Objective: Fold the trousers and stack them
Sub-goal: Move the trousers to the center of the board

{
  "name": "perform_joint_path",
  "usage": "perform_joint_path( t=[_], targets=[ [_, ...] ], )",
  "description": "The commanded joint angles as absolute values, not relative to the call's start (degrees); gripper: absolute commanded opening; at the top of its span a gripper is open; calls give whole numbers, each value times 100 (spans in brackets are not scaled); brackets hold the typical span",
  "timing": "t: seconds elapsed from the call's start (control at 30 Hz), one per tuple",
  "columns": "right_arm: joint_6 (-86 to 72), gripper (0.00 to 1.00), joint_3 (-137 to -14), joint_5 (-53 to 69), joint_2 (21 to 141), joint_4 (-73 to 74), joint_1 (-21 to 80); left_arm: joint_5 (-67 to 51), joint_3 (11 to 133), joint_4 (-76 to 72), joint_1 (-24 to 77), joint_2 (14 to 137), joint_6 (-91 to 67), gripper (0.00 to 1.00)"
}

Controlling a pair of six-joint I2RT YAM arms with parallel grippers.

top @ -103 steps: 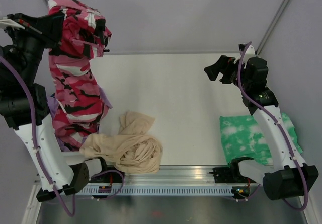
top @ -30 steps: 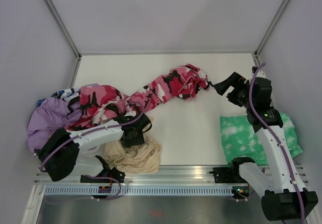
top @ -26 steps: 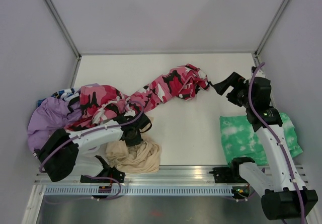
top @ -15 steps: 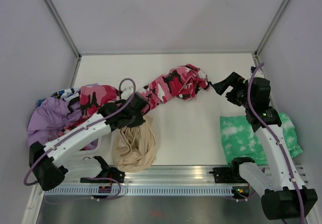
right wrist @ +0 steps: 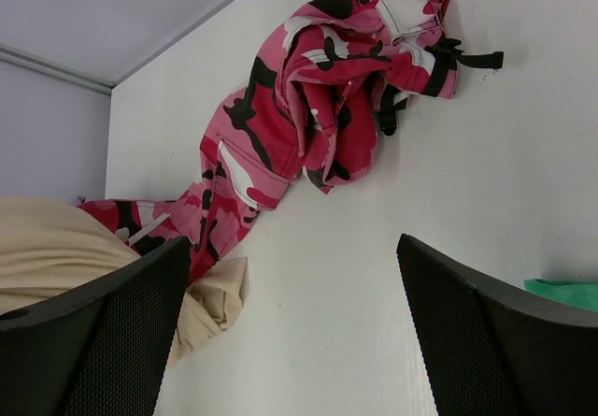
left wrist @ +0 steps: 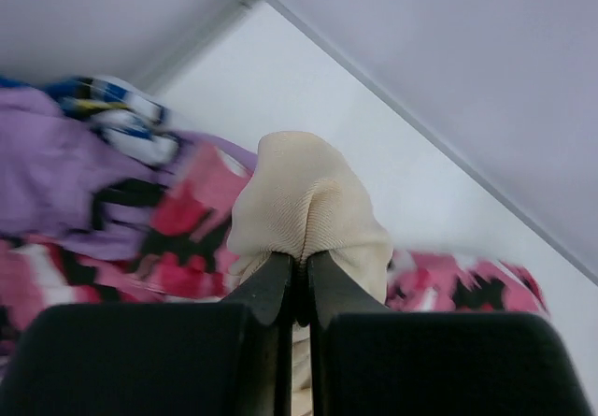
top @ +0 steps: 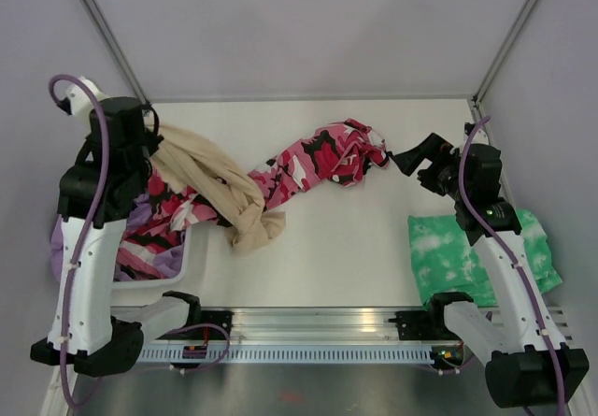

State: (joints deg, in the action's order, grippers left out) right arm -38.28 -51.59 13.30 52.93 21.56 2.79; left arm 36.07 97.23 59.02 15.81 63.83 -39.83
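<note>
I should next swing my left gripper back and to the left in the top view and lower it to release over the lilac garment (top: 58, 250) (left wrist: 70, 168), since the garment lies below on that side.
The camouflage trousers (top: 308, 165) lie crumpled across the table from the far right to the left pile; they also show in the right wrist view (right wrist: 308, 107) and the left wrist view (left wrist: 187, 220). My left gripper (top: 154, 145) is raised at the far left, shut on a beige garment (top: 220, 192) that hangs from it over the trousers; the pinched beige fold (left wrist: 304, 201) shows in the left wrist view. My right gripper (top: 406, 159) is open and empty, just right of the trousers' bunched end.
A lilac garment (top: 58, 240) and a blue-patterned cloth (left wrist: 112, 107) lie in the left pile. A folded green-and-white tie-dye garment (top: 448, 252) lies at the near right, partly under the right arm. Walls close the table on three sides.
My left gripper has closed on the beige garment at the near left and lifted it up and back to the far left, dragging it over the trousers. The right arm has barely moved.
</note>
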Motion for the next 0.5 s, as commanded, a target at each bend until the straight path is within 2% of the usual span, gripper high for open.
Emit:
perform_joint_path(
  t=[0.0,0.17,0.23,0.33,0.47],
  targets=[
    [-3824,98,-5300,1389,5230,1960,281,4736,10580,6162,777,6355,-2887,2],
    [-3832,98,-5291,1922,5405,1312,290,5509,10591,5644,-384,6398,-1979,2],
    [-3893,98,-5309,2240,5615,951,325,5546,10135,5511,-1131,6399,-2056,2],
    [-3719,98,-5501,2715,5993,440,544,4766,9266,5721,-2168,6328,-2810,2],
    [-2710,98,-6238,2656,6486,947,1027,3274,7746,5608,-3408,6153,-3803,2]
  ],
)
